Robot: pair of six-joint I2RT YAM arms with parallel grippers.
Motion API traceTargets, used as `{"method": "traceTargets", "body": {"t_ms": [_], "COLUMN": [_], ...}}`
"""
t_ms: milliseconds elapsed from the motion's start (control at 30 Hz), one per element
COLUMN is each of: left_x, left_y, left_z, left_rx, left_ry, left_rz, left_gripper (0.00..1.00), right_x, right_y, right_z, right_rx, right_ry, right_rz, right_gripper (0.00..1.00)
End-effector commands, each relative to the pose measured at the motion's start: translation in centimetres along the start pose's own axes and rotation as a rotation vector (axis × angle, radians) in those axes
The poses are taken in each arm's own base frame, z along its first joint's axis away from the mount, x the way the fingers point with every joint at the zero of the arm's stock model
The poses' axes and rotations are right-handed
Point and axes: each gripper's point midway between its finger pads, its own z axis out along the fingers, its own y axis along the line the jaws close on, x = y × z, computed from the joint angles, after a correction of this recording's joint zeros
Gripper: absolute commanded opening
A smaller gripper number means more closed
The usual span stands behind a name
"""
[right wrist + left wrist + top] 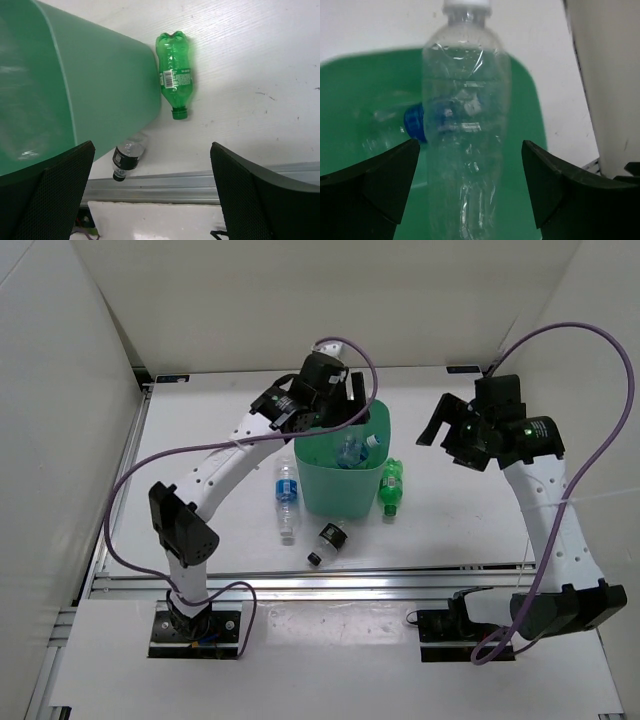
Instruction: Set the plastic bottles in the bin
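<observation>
The green bottle is below my right gripper, beside the bin [340, 495], and its end with the cap points clear of the bin. My right gripper will go down toward the bottle next and close around that end.
My left gripper [345, 405] hangs over the mint-green bin [340, 495]. It is open [470, 150], and a plain clear bottle [465, 125] with a white cap stands loose between the fingers, with a gap on the right side. Below it inside the bin [360, 85] lies another clear bottle with a blue label and a white cap [415, 122]. On the table, a blue-labelled clear bottle [286, 495] lies left of the bin. A green bottle [391, 488] [175, 80] lies to the bin's right, and a short black-labelled bottle [329, 540] [125, 157] in front. My right gripper [445, 430] [152, 150] hovers open and empty, right of the bin [100, 75].
A metal rail [330, 575] [190, 182] runs along the table's near edge, just in front of the short bottle. White walls enclose the table at the left, back and right. Purple cables [200, 445] loop over both arms.
</observation>
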Motion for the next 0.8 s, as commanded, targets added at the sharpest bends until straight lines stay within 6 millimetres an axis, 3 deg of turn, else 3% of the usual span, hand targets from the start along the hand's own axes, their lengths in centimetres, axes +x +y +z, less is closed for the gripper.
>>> {"method": "traceTargets", "body": {"t_ms": [0,33,100,133,167,233,267,300,333,400,533,633,667,767], "left_x": [-2.7,-3.3,-4.5,-5.7,-6.3,-6.6,-7.4,-7.7,-6.3,-5.7,-0.3,0.9,2.6,3.1], "left_y": [-0.7,-1.0,0.1,0.4,0.9,2.7,3.6,4.8,6.5,9.0,13.2,15.0,16.2,16.9], "left_z": [-4.7,-6.2,-8.2,-10.6,-11.8,-13.5,-15.7,-16.4,-15.8,-16.9,-16.3,-17.3,-17.0,-18.0], "left_rx": [0.010,0.013,-0.040,-0.042,-0.060,-0.127,-0.138,-0.164,-0.212,-0.248,-0.347,-0.396,-0.430,-0.398], "left_ry": [-0.080,-0.105,-0.159,-0.212,-0.244,-0.299,-0.343,-0.367,-0.340,-0.338,-0.196,-0.202,-0.173,-0.237], "left_rz": [0.018,0.018,0.002,-0.009,-0.016,-0.027,-0.043,-0.055,-0.047,-0.089,-0.129,-0.178,-0.168,-0.189], "left_gripper": [0.98,1.00,1.00,1.00,1.00,1.00,1.00,1.00,1.00,1.00,1.00,1.00,1.00,1.00], "right_x": [-0.1,1.1,2.1,3.6,4.6,5.7,6.7,7.4,7.7,8.6,9.9,10.7,11.2,11.2], "right_y": [-0.1,-1.3,-1.6,-2.6,-3.0,-3.3,-3.5,-3.8,-4.2,-4.4,-5.8,-5.8,-5.4,-4.2], "right_z": [0.6,1.9,3.2,4.7,6.1,8.0,9.4,10.6,11.5,13.6,18.1,20.2,20.6,22.2], "right_rx": [-0.055,-0.028,-0.050,-0.029,-0.022,-0.030,-0.032,-0.035,-0.029,-0.022,0.039,0.038,0.023,-0.022], "right_ry": [-0.009,0.033,0.070,0.128,0.172,0.223,0.273,0.289,0.300,0.353,0.432,0.471,0.485,0.516], "right_rz": [0.035,0.054,0.068,0.084,0.091,0.117,0.127,0.131,0.123,0.116,0.123,0.123,0.117,0.118], "right_gripper": [1.00,1.00,1.00,1.00,1.00,1.00,1.00,1.00,1.00,1.00,1.00,1.00,1.00,1.00]}}
